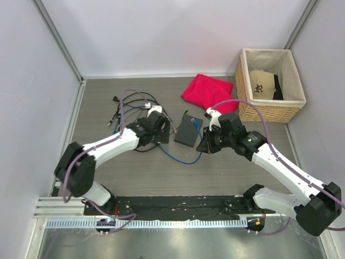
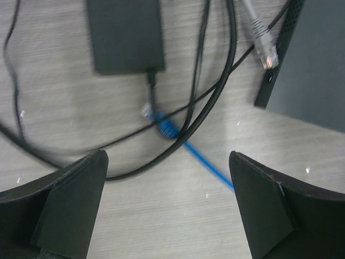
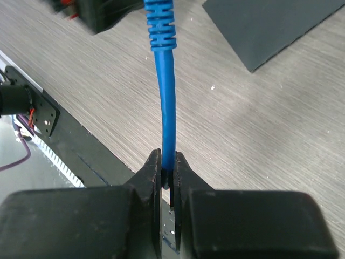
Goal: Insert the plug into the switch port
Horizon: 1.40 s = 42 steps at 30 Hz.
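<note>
The tabletop short of the switch is bare, so the robot's right gripper will next move down and back toward the robot's base to that spot and release the cable.
The switch is a flat dark box lying mid-table; its edge also shows in the left wrist view and a corner in the right wrist view. My right gripper is shut on a blue cable just behind the plug's ribbed boot; the plug's tip runs off the top of that view. From above, this gripper sits at the switch's right side, the blue plug over the switch. My left gripper stands wide open over tangled cords, left of the switch.
The cable's other blue plug lies under black cords. A black power brick and a grey plug lie nearby. Behind are a red cloth and a wicker basket holding a cap.
</note>
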{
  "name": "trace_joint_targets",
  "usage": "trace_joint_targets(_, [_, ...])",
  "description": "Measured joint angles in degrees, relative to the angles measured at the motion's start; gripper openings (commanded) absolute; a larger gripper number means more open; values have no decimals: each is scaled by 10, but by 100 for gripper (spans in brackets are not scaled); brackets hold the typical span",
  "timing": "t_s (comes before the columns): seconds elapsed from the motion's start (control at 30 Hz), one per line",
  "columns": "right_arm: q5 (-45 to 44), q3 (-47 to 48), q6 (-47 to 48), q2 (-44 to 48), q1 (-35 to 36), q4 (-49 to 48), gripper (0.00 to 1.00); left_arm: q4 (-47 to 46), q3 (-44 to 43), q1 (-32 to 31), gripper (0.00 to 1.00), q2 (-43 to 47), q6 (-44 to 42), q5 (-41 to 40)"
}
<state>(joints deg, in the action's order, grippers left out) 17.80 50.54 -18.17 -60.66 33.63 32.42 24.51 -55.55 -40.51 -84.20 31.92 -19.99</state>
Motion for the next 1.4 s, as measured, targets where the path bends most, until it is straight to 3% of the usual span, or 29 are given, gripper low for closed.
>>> trace_joint_targets(0.27, [10, -18, 5, 6, 0, -3, 1, 16, -129, -32, 100, -176, -54, -70])
trace_joint_targets(0.43, [9, -24, 8, 20, 0, -5, 1, 44, -164, -37, 88, -251, -71, -120])
trace_joint_targets(0.7, [-13, -23, 19, 42, -6, 4, 1, 80, -176, -6, 82, -265, -90, -193])
trace_joint_targets(0.87, [-38, -9, 26, 54, -10, 41, 1, 89, -176, 94, 83, -265, -88, -210])
trace_joint_targets(1.07, [-70, 25, 31, 87, -13, 86, 1, 106, -185, 195, 90, -266, -85, -238])
trace_joint_targets(1.23, [-98, 31, 24, 64, -16, 101, 3, 110, -180, 181, 99, -245, -71, -215])
trace_joint_targets(1.4, [-121, 15, 3, 5, -25, 102, 4, 107, -141, 115, 100, -122, -57, -164])
